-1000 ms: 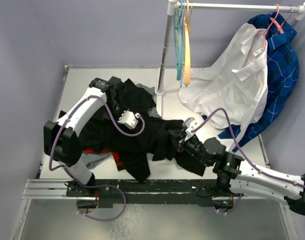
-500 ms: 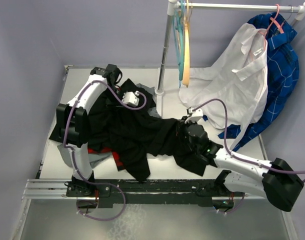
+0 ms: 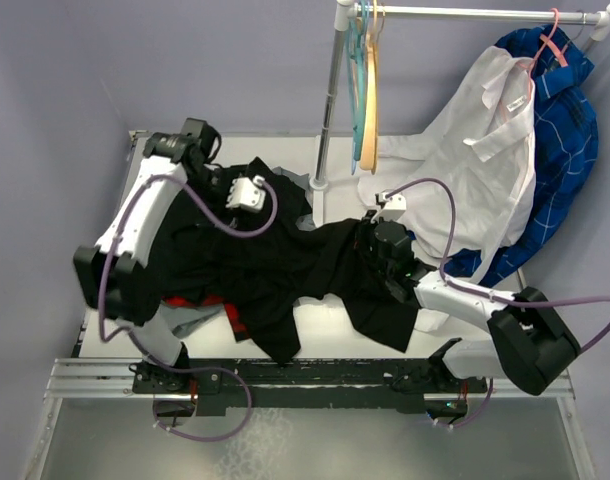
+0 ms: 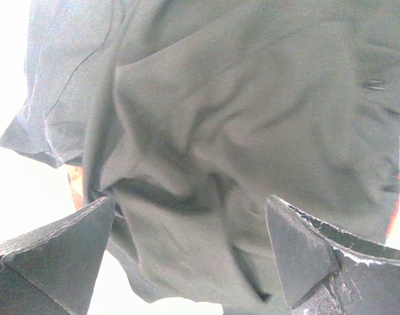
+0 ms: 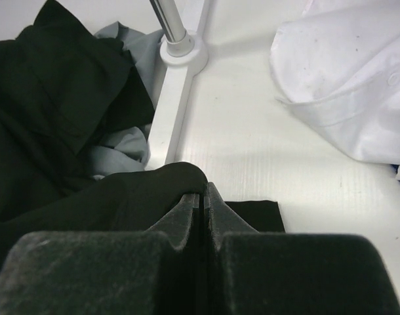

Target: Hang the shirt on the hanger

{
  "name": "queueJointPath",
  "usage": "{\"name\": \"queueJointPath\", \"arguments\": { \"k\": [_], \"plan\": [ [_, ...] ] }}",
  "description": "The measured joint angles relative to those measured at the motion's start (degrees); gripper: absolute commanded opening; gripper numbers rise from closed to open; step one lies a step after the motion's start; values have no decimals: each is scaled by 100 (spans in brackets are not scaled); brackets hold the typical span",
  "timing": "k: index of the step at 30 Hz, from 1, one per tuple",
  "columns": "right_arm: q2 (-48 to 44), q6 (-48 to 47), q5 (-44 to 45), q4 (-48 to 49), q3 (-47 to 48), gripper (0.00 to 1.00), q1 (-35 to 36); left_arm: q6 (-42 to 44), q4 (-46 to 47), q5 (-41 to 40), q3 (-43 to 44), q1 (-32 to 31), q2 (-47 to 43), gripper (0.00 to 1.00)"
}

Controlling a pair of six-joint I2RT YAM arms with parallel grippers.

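Observation:
Next, my left gripper will lower its still empty, open fingers back onto the shirt fabric (image 3: 215,254) beside the buttoned edge, which lies below and back from the gripper.
The black shirt (image 3: 275,265) lies crumpled across the middle of the table. In the left wrist view its fabric (image 4: 239,98) fills the frame below my left gripper (image 4: 190,203), which is open with nothing between its fingers (image 4: 56,256). From above, the left gripper (image 3: 253,205) hovers over the shirt's far left part. My right gripper (image 5: 204,193) is shut on a fold of the shirt (image 5: 154,190); in the top view it (image 3: 368,232) is at the shirt's right end, near the pole. The yellow-orange hanger (image 3: 372,100) hangs on the rail.
A teal hanger (image 3: 357,90) hangs beside the yellow one. The rack pole (image 3: 330,100) stands on its base (image 5: 182,52). A white shirt (image 3: 475,160) and a blue plaid garment (image 3: 565,150) hang at the right. Red plaid cloth (image 3: 200,300) and grey cloth (image 5: 121,147) lie under the shirt.
My left gripper moved toward the table's far side, then opened and let go of the shirt. My right gripper pulled its fold toward the pole, stretching the shirt to the right.

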Motion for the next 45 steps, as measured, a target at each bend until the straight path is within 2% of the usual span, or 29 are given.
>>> {"name": "queueJointPath", "arguments": {
  "k": [3, 5, 9, 15, 18, 22, 24, 25, 26, 27, 29, 37, 45],
  "plan": [
    [168, 2, -138, 70, 0, 0, -59, 339, -286, 166, -470, -7, -898, 99],
    [245, 9, -227, 114, 0, 0, -72, 435, -483, 210, -525, -24, -1139, 99],
    [293, 13, -334, 168, 0, 0, -92, 435, -570, 197, -774, -42, -1016, 99],
    [291, 13, -369, 249, 0, 0, -96, 417, -391, -118, -1703, -225, -909, 100],
    [291, 13, -369, 256, 0, 0, -96, 319, -380, -192, -1729, -328, -863, 95],
    [289, 11, -365, 254, 0, 0, -96, 219, -323, -289, -1768, -376, -800, 81],
    [282, 2, -358, 251, 0, 0, -96, 120, -251, -354, -1843, -398, -791, 66],
    [267, -4, -358, 243, 0, 0, -96, 81, -225, -393, -1880, -411, -791, 56],
    [249, -7, -354, 236, 0, 0, -96, 20, -201, -420, -1908, -420, -791, 43],
    [221, -11, -354, 232, 0, 0, -96, -9, -177, -461, -1928, -433, -791, 24],
    [162, -17, -343, 229, -2, 0, -96, -140, -131, -579, -1939, -448, -787, 0],
    [22, -48, -330, 227, -92, 0, -122, -295, -177, -1008, -1563, -374, -570, 0],
    [33, -118, -291, 203, -168, 0, -201, -271, -214, -876, 90, -7, -568, 0]
  ]
}}
